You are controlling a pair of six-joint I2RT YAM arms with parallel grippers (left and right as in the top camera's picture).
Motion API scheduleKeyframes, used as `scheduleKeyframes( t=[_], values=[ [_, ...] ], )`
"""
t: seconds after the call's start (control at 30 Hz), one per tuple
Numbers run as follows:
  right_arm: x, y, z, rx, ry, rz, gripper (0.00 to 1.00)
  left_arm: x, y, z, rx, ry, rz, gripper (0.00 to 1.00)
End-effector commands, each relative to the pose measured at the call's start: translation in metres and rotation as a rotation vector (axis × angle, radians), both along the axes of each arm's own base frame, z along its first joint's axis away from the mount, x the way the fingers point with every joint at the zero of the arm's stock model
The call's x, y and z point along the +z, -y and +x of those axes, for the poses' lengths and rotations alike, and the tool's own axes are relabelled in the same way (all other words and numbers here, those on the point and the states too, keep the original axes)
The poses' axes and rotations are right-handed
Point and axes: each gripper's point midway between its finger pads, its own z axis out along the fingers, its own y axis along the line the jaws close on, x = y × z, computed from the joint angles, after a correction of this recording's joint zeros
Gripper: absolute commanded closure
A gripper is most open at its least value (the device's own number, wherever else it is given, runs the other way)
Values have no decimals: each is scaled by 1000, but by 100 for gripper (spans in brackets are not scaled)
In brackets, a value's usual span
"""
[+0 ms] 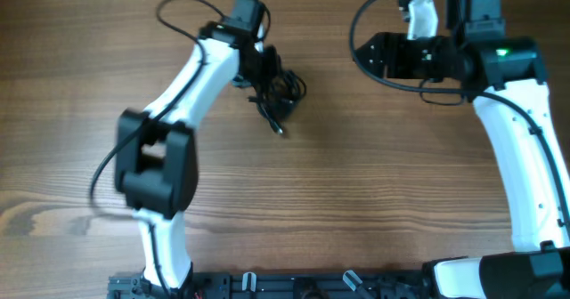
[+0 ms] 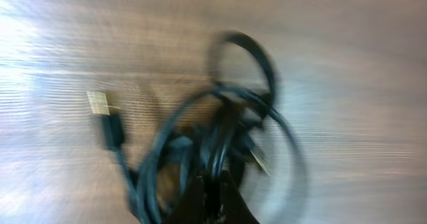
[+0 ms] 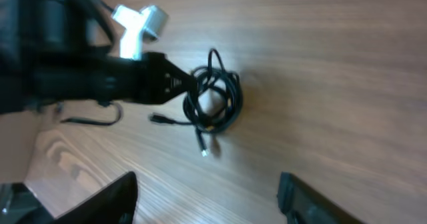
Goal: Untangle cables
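Observation:
The left gripper lifts and pulls toward the bare wood next, then lets go of the cables, as that space lies to its left in the overhead view.
The cables (image 1: 280, 92) are thin black cords knotted in a small bundle held up above the wooden table, with a plug end trailing toward the front. My left gripper (image 1: 264, 69) sits at the bundle's left edge and is shut on the cables. In the blurred left wrist view the cables (image 2: 220, 134) loop just ahead of the closed fingertips (image 2: 213, 191), and a USB plug (image 2: 100, 104) sticks out at left. My right gripper (image 1: 365, 52) is open and empty, well to the right of the bundle. The right wrist view shows the cables (image 3: 213, 101) and wide-open fingers (image 3: 207, 197).
The left arm (image 1: 191, 85) runs diagonally from the front edge to the bundle. The right arm (image 1: 517, 130) stands at the right side. A black rail (image 1: 294, 286) runs along the table's front edge. Bare wood (image 1: 374, 183) lies between the arms.

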Motion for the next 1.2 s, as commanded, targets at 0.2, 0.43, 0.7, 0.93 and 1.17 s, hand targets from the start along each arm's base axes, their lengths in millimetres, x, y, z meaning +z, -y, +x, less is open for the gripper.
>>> scheduleKeyframes(
  t=[0.2, 0.43, 0.7, 0.93, 1.17],
  values=[
    [18, -62, 10, -163, 13, 54, 41, 147, -5, -18, 251, 152, -267, 96],
    [-4, -83, 15, -142, -41, 62, 50, 172, 36, -33, 96, 69, -529, 96],
    [-46, -91, 29, -135, -115, 23, 54, 204, 53, -50, -64, 10, -759, 96],
    [-80, -92, 34, -146, -189, -14, 67, 272, 63, -70, -299, -33, -1079, 96],
    [-85, -86, 32, -135, -200, -40, 96, 331, 40, -53, -331, 48, -1205, 96]
  ],
)
